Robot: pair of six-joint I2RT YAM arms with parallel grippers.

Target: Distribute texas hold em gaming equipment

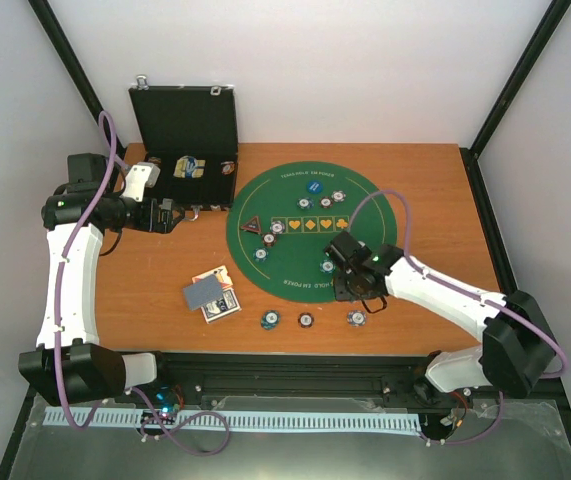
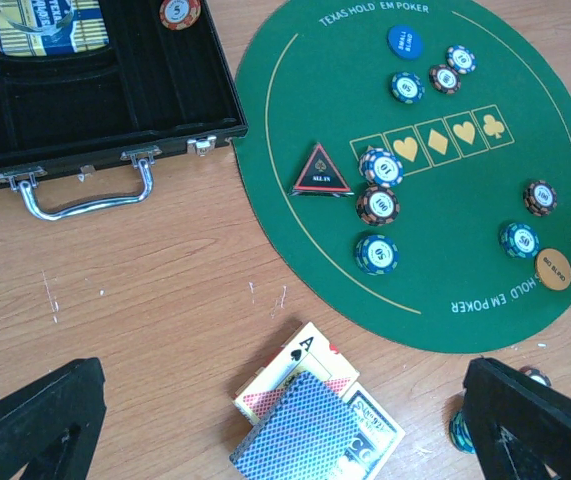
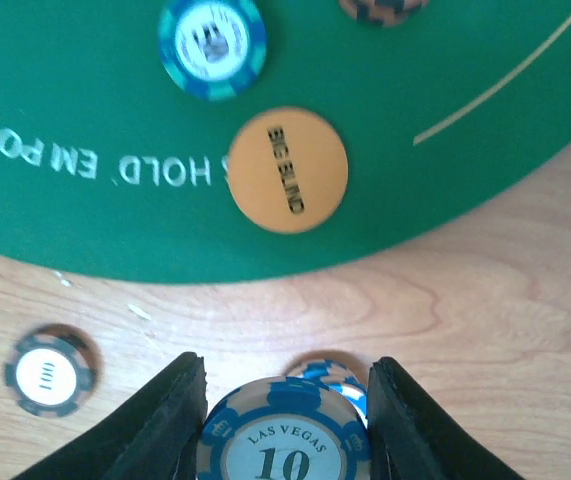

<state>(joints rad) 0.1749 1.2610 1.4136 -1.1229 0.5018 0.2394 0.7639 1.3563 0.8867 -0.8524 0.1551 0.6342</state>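
Observation:
To lower onto green beside the dark chip, my right gripper needs to move outward first, as only that and a blue chip lie by the big blind disc.
My right gripper is shut on a blue-and-cream "10" poker chip, held just off the mat's near edge above another blue chip on the wood. On the green mat lie an orange "big blind" disc, a blue disc, a red-edged triangular token and several striped chips. A loose pile of playing cards lies on the wood, blue backs on top and an ace of spades showing. My left gripper hangs open above the bare wood, beside the case.
The black hinged case stands open at the back left, with a card box and a chip inside. Three chip piles sit on bare wood near the front edge. A grey chip lies left of my right fingers.

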